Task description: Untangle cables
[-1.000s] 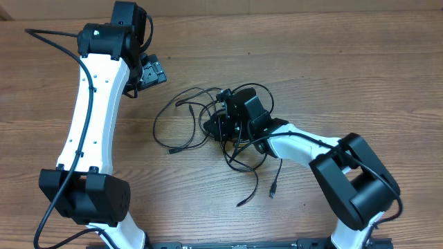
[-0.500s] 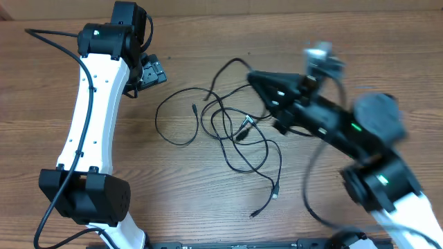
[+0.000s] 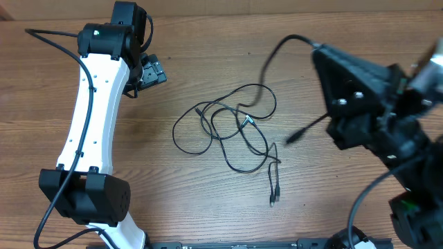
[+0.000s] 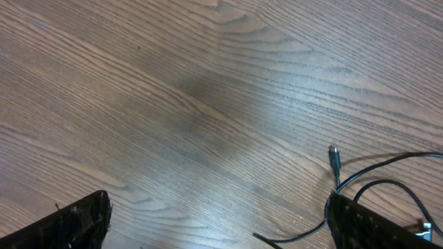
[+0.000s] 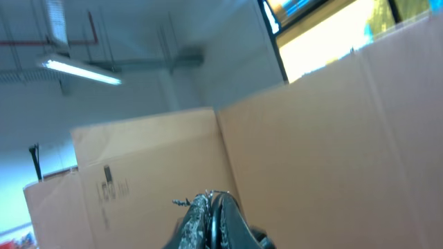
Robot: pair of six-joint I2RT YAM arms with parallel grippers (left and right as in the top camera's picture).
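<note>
The right gripper should next move outward, away from the loops, over the bare far tabletop and release the cable, as the cable still arcs down into the loops.
Thin black cables (image 3: 232,131) lie in loose loops on the wood table, with plug ends near the front (image 3: 273,197). My right gripper (image 3: 320,54) is raised high above the table at the right, shut on one cable (image 3: 277,52) that arcs down to the loops. A plug end (image 3: 294,135) hangs beside it. In the right wrist view the jaws (image 5: 216,200) are pressed together on a thin black strand. My left gripper (image 3: 154,71) is open and empty at the back left. Its wrist view shows its fingers (image 4: 218,225) wide apart, with a cable (image 4: 377,166) and plug (image 4: 333,156) at the right.
The wood table (image 3: 208,207) fills the overhead view. The right wrist camera points up at cardboard boxes (image 5: 332,138) and a ceiling light (image 5: 79,69). The left arm (image 3: 90,117) stretches along the table's left side.
My right gripper rose from the tangle and swung up and right, pulling a cable with it. The loops spread out and shifted right. The left arm has not moved.
</note>
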